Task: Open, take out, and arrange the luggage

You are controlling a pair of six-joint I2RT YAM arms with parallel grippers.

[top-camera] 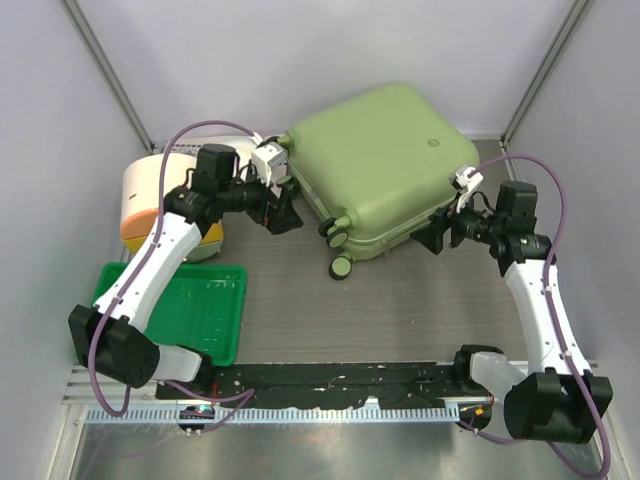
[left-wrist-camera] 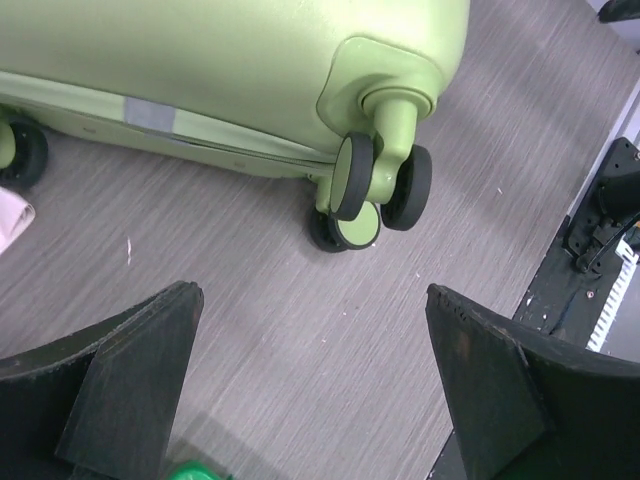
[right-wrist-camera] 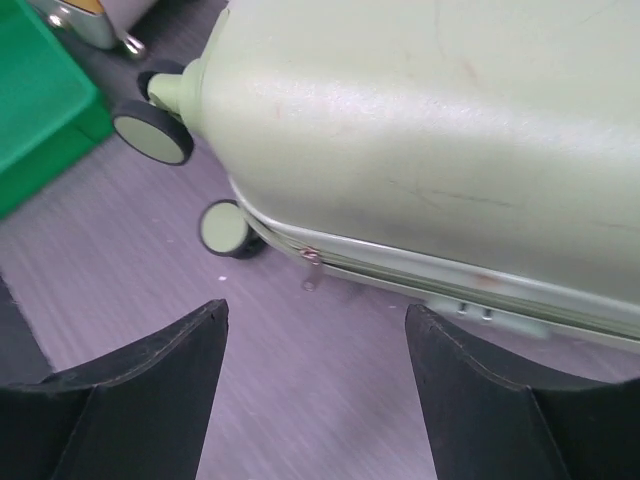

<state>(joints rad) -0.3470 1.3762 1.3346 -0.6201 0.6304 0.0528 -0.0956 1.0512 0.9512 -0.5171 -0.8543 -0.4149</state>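
My right gripper lowers and shifts toward the wheels onto the small zipper pull (right-wrist-camera: 311,260) next, since that pull hangs from the seam near the wheeled end.
The luggage (top-camera: 385,160), a pale green hard-shell suitcase, lies flat and closed at the back middle of the table, its wheels (top-camera: 340,250) pointing to the left. My left gripper (top-camera: 283,212) hovers open by its left side. In the left wrist view the gripper (left-wrist-camera: 312,292) holds nothing, with the suitcase (left-wrist-camera: 250,70) and its dark wheels (left-wrist-camera: 380,185) ahead. My right gripper (top-camera: 438,232) is open just off the near right side. The right wrist view shows that gripper (right-wrist-camera: 315,308) empty, facing the shell (right-wrist-camera: 430,130) and a small zipper pull (right-wrist-camera: 311,260) on the seam.
A flat bright green tray (top-camera: 185,300) sits at the front left. A cream-and-orange round container (top-camera: 145,195) stands behind it, left of the suitcase. A black strip (top-camera: 340,385) runs along the near table edge. Grey walls close in on the left, right and back.
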